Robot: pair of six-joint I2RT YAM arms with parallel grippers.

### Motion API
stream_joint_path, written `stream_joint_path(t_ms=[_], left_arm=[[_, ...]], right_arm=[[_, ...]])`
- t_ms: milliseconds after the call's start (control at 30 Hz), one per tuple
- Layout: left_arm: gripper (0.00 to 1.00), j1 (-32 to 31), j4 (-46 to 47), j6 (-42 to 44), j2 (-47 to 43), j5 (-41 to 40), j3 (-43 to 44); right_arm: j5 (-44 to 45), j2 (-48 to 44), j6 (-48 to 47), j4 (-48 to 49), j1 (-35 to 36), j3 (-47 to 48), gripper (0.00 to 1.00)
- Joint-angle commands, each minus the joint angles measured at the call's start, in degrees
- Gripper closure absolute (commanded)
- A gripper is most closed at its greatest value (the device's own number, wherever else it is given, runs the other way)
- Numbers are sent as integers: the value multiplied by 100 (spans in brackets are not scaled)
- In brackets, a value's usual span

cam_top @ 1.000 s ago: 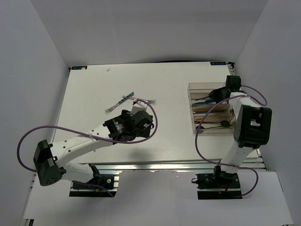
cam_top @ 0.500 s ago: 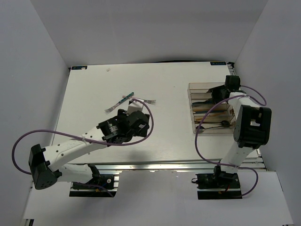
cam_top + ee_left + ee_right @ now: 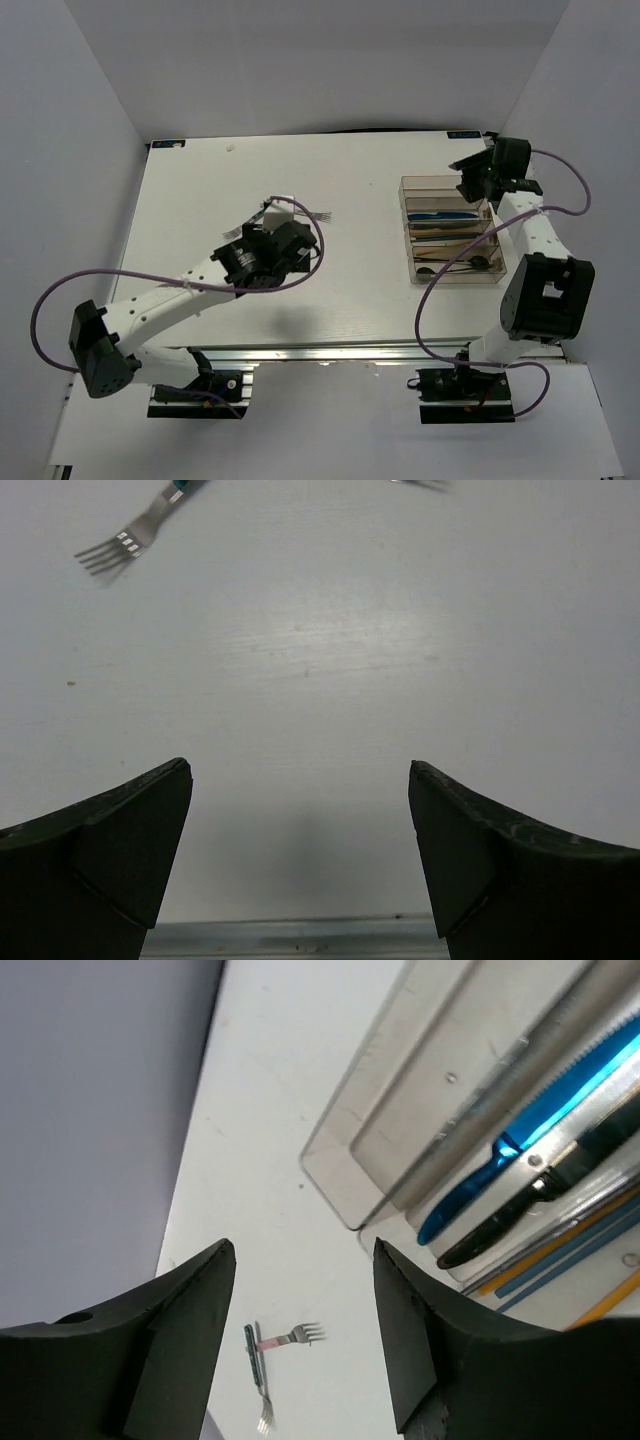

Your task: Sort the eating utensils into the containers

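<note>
The teal fork lies slanted to the fingers of my left gripper, so when my left gripper next moves outward and down to the teal fork's handle (image 3: 259, 215) (image 3: 181, 484) and closes on it, the fork will swing into line with the fingers.
Two forks lie crossed on the white table: a teal-handled fork (image 3: 233, 232) (image 3: 118, 550) (image 3: 254, 1353) and a pink-handled fork (image 3: 321, 215) (image 3: 290, 1338). My left gripper (image 3: 279, 208) (image 3: 300, 780) hangs over bare table, nearer than the forks, open and empty, the teal fork's tines ahead and to the left of its fingers. The clear compartment tray (image 3: 404, 184) (image 3: 335, 1180) holds a blue piece (image 3: 440, 213) (image 3: 530, 1125), a black knife (image 3: 535, 1198), thin sticks and a black spoon (image 3: 470, 263). My right gripper (image 3: 472, 180) (image 3: 305, 1250) floats above the tray's far end, open, holding nothing.
White walls close in the table on the left, far and right sides. The tray's farthest compartment (image 3: 440, 1080) shows nothing in it. The right arm's purple cable (image 3: 440, 270) loops across the tray's near end.
My right gripper opened and lifted off the tray toward the far right corner. My left gripper moved toward the far side, still short of the crossed forks.
</note>
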Motion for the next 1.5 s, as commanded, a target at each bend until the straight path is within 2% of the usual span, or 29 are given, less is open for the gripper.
stream_joint_path(t_ms=[0,33,100,133,167,300,400,467,533,600,633,733,967,1100,1267,1433,1467], left_arm=[[2,429,-126,-571,493,-502,651],[2,544,-284,-773,617,-546,767],[2,1105,-242,-792,837,-267,995],[2,1307,-15,-583,1004,-22,1031],[2,1649,179,-416,1084,416,1067],[2,2205,646,445,1698,956,1488],[2,2662,856,1359,2480,1655,2076],[2,2881,1392,2281,2988,2053,2218],[5,3109,1412,2808,3612,1889,2611],[10,3356,1289,2978,4001,2149,2981],[11,3479,1149,3039,4150,2595,3166],[12,3779,1269,3233,4494,3020,3414],[14,4209,1349,3541,4951,3731,3370],[22,4324,1472,3602,5022,4225,3150],[43,4324,1657,3532,5092,4314,2851],[44,4315,1552,3488,5286,3980,2790],[50,4315,1552,3497,5303,3971,2746]], right_arm=[[-15,-446,-952,-92,173,484,37],[-24,-490,-1233,-188,313,572,37],[-33,-613,-1963,-408,472,801,28],[-103,-666,-2157,-557,534,819,11],[-155,-745,-2498,-628,656,732,11],[-831,-1516,-3001,-454,859,-118,11],[-1718,-1895,-3326,-383,912,-673,11],[-2123,-2054,-3433,-461,1017,-885,11],[-2282,-2492,-3407,-331,1149,-1348,11],[-2388,-2766,-3241,28,1359,-1824,11],[-2458,-2871,-3170,144,1430,-2183,11],[-2327,-3066,-3265,22,1624,-2406,11],[-2424,-3312,-3310,-101,1738,-2433,11],[-2424,-3330,-3284,-119,1782,-2328,11],[-2406,-3294,-3249,-119,1809,-2196,11],[-2345,-3399,-3231,-154,1818,-2152,11],[-2318,-3417,-3214,-163,1818,-2152,11]])
